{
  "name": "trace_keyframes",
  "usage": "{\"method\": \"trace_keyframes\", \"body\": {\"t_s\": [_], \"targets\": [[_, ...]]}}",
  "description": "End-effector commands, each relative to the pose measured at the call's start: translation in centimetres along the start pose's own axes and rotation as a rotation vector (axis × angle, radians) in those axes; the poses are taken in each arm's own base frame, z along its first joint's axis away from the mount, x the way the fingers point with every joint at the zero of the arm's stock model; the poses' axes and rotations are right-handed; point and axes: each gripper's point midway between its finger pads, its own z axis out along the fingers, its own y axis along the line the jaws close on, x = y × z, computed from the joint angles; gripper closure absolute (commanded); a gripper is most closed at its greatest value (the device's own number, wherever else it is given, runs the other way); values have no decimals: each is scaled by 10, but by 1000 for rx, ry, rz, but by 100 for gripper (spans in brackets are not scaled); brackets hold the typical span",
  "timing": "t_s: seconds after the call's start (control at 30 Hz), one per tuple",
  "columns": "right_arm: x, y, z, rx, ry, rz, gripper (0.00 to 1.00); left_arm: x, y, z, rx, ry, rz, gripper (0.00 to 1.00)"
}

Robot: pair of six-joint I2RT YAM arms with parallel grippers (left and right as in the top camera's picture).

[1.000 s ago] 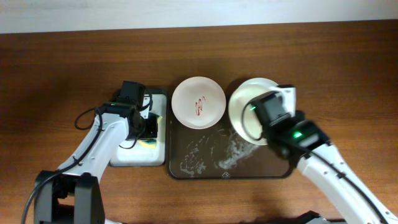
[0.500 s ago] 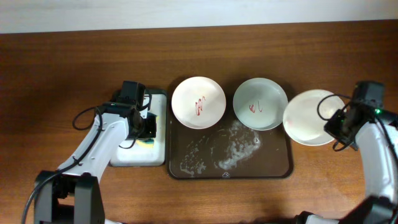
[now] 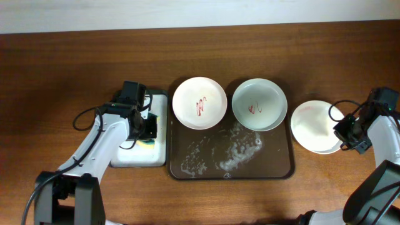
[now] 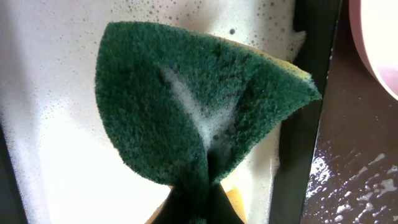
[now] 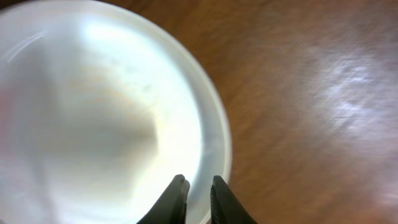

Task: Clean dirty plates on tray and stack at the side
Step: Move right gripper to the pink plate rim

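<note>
The robot's left gripper has to move down to the soapy lining of the sponge tray [image 4: 84, 155] and release there, since that lining is below and there is open room around the green sponge [image 4: 199, 106].
The dark brown tray [image 3: 280, 164] holds foam flecks. A white plate [image 3: 209, 112] with a red smear and a pale grey-green plate [image 3: 269, 94] with a red smear rest on its far edge. A second white plate [image 3: 312, 128], with no clear smear, sits on the table right of the tray. My right gripper [image 3: 347, 134] is shut on its right rim, and the right wrist view shows the fingers [image 5: 198, 193] pinching the rim of this plate [image 5: 93, 112]. My left gripper [image 3: 145, 128] is shut on a green sponge [image 4: 199, 106], its fingertips [image 4: 196, 205] buried in it.
The white-lined sponge tray [image 3: 134, 156] lies left of the brown tray, and it is soapy in the left wrist view [image 4: 50, 155]. The brown tray's wet surface [image 4: 348, 155] and a plate edge [image 4: 379, 43] show at the right of that view. Bare wood table [image 5: 311, 93] surrounds the side plate.
My right arm carried the white plate from over the tray's right end out to the right and lowered it beside the tray, uncovering the grey-green plate. The left arm has not moved.
</note>
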Motion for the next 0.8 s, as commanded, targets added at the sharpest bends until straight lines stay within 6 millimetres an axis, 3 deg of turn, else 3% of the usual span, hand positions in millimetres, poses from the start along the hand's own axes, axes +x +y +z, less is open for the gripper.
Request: {"method": "trace_keyframes", "body": {"t_s": [0.0,0.23,0.5,0.53,0.77], "targets": [[5,44,-8,-254,48,-66,76,0,4,2,-13,4,11,100],[28,103,-29,-449,87,-309,67,0,4,2,-13,5,11,100],[73,178,-84,-511,93,-717,66,0,3,2,-12,5,11,100],[86,194,-92,-530,89,-793,66,0,3,2,-12,5,11,100],[134,223,-95,-457,59,-1002,60,0,3,2,-12,4,11,100]]}}
